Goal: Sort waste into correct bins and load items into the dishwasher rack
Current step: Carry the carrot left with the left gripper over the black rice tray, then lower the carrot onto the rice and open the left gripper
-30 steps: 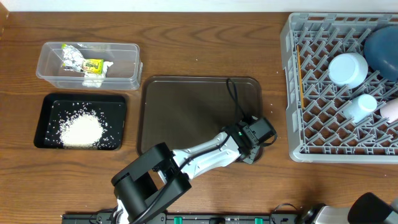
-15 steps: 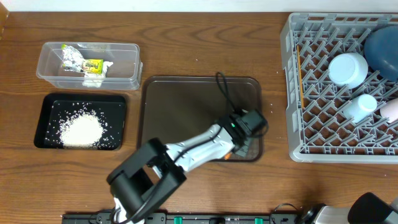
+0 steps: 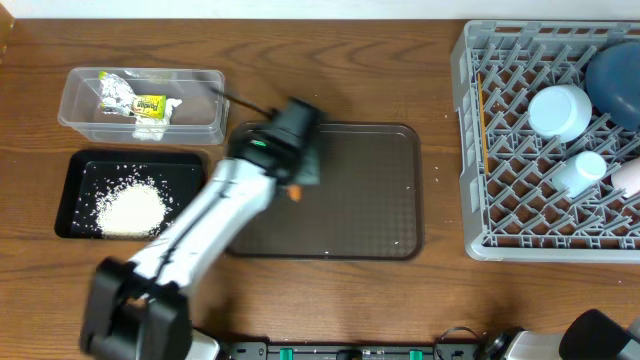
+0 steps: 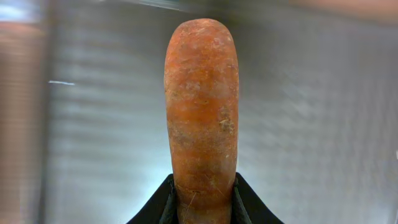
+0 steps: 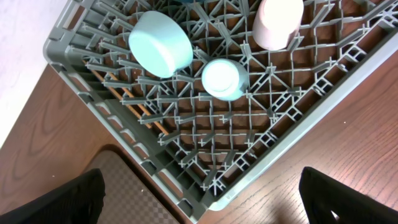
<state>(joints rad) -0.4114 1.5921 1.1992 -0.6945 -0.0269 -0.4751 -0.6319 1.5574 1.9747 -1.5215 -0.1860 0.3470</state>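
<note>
My left gripper is going to the left in the overhead view and down over the black tray's rice (image 3: 135, 207) next. It will release the carrot (image 3: 294, 193) there, since food lies there.
My left gripper (image 3: 300, 178) is shut on the small orange carrot (image 3: 294, 193) and holds it above the back left part of the brown serving tray (image 3: 360, 215). In the left wrist view the carrot (image 4: 201, 112) stands out from between the jaws (image 4: 204, 194). The clear tub (image 3: 205, 90) holds the yellow-green wrapper (image 3: 150, 105) and white tissue (image 3: 115, 92). The black tray (image 3: 70, 195) holds the rice (image 3: 130, 210). The grey rack (image 3: 470, 150) holds the dark-blue dish (image 3: 615, 80), the pale-blue bowl (image 3: 558, 110) and a pale-blue cup (image 3: 578, 170). My right gripper (image 5: 199, 205) is open and empty above the rack's near corner (image 5: 205, 199).
A pale cup (image 3: 630, 178) lies at the rack's right edge and shows in the right wrist view (image 5: 277, 22) beside the bowl (image 5: 160, 43) and cup (image 5: 224, 79). The left arm (image 3: 190, 250) stretches over the tray's left front corner. Bare wood lies between tray and rack.
My left arm has swung from the tray's front right corner across to its back left part, near the clear tub, carrying the carrot. The right side has not changed.
</note>
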